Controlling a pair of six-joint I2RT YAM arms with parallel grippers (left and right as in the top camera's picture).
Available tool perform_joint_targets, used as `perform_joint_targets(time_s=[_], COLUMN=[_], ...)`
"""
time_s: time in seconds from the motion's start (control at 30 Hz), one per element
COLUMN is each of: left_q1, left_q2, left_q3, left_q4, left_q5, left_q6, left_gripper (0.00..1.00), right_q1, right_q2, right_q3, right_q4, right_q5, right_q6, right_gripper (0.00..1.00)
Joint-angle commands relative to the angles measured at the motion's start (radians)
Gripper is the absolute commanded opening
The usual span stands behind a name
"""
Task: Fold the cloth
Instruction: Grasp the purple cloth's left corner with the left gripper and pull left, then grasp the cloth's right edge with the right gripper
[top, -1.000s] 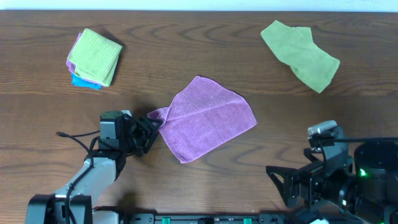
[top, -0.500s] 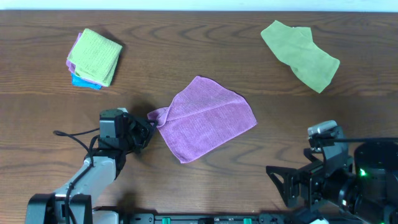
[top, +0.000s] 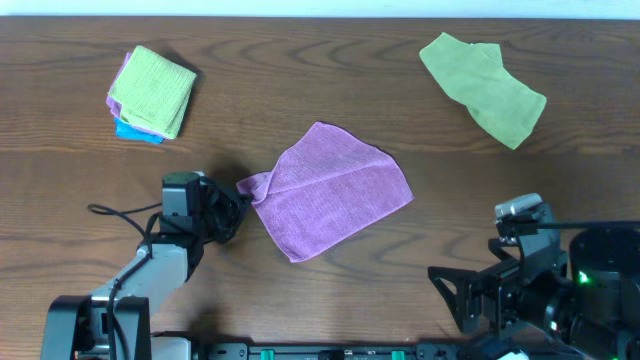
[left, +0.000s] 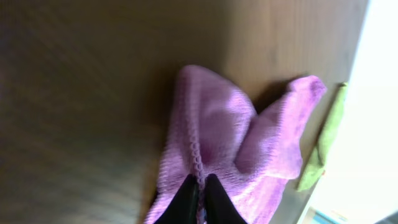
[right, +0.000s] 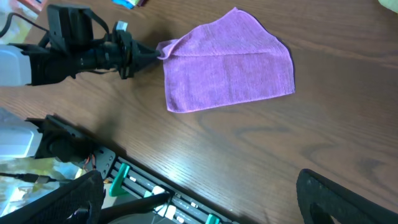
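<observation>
The cloth's opposite corner is pinched by my left gripper, so my right gripper will next move outward and down onto the cloth's loose end (top: 394, 168) (right: 284, 57).
The purple cloth (top: 335, 190) lies spread on the middle of the wooden table, its left corner bunched and raised. My left gripper (top: 243, 203) is shut on that corner; in the left wrist view the two black fingertips (left: 200, 190) pinch the cloth's stitched hem (left: 214, 134). The right wrist view shows the cloth (right: 227, 62) flat with the left arm at its corner. My right gripper (right: 199, 199) hovers over the table's front right edge, wide open and holding nothing, well away from the cloth.
A crumpled light green cloth (top: 483, 86) lies at the back right. A folded stack of green, purple and blue cloths (top: 150, 93) sits at the back left. The right arm's gripper and wrist fill the front right corner.
My left gripper has closed on the cloth's left corner. The cloth and the right arm have stayed where they were.
</observation>
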Motion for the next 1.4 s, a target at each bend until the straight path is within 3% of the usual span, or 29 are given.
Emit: perform_joint_targets(time_s=[0.0, 0.2, 0.37, 0.4, 0.43, 0.47, 0.5, 0.6, 0.63, 0.67, 0.7, 0.77, 0.87, 1.07, 1.37], left_q1=[-0.003, -0.002, 0.004, 0.011, 0.015, 0.019, 0.019, 0.019, 0.019, 0.019, 0.016, 0.014, 0.008, 0.007, 0.007], left_q2=[0.005, 0.006, 0.031, 0.036, 0.04, 0.041, 0.041, 0.039, 0.037, 0.035, 0.035, 0.034, 0.031, 0.03, 0.03], left_q3=[0.064, 0.167, 0.214, 0.215, 0.215, 0.215, 0.215, 0.215, 0.215, 0.215, 0.215, 0.215, 0.215, 0.215, 0.215], left_q4=[0.004, 0.001, -0.027, -0.037, -0.037, -0.037, -0.042, -0.069, -0.074, -0.077, -0.079, -0.095, -0.16, -0.336, -0.386], left_q5=[0.023, -0.048, -0.322, -0.341, -0.341, -0.337, -0.337, -0.26, -0.196, -0.148, -0.087, 0.01, 0.109, 0.111, 0.109], left_q6=[0.006, 0.021, -0.007, -0.043, -0.06, -0.061, -0.056, 0.01, 0.054, 0.082, 0.115, 0.161, 0.24, 0.384, 0.415], left_gripper=[0.06, 0.06, 0.07, 0.27, 0.66, 0.91, 0.96, 0.96, 0.96, 0.96, 0.96, 0.99, 0.92, 0.93, 0.95], right_q1=[0.006, 0.006, 0.006, 0.006, 0.006, 0.006, 0.006, 0.006, 0.006, 0.006, 0.006, 0.006, 0.006, 0.005, -0.064], right_q2=[0.0, 0.0, 0.0, 0.0, 0.0, 0.001, 0.001, 0.008, 0.016, 0.022, 0.031, 0.051, 0.097, 0.28, 0.715], right_q3=[-0.002, -0.011, -0.05, -0.056, -0.061, -0.064, -0.065, -0.066, -0.069, -0.076, -0.089, -0.131, -0.229, -0.407, -0.451], right_q4=[-0.002, -0.002, 0.008, 0.01, 0.01, 0.01, 0.01, 0.022, 0.028, 0.035, 0.05, 0.098, 0.22, 0.494, 0.809], right_q5=[0.003, 0.019, 0.029, 0.029, 0.029, 0.029, 0.029, 0.04, 0.064, 0.086, 0.109, 0.122, 0.123, 0.123, 0.137], right_q6=[-0.017, -0.016, -0.016, -0.016, -0.016, -0.016, -0.016, -0.017, -0.017, -0.016, -0.016, -0.015, 0.003, 0.048, 0.048], right_gripper=[0.98, 0.97, 0.97, 0.97, 0.97, 0.97, 0.97, 0.97, 0.93, 0.82, 0.46, 0.05, 0.02, 0.02, 0.01])
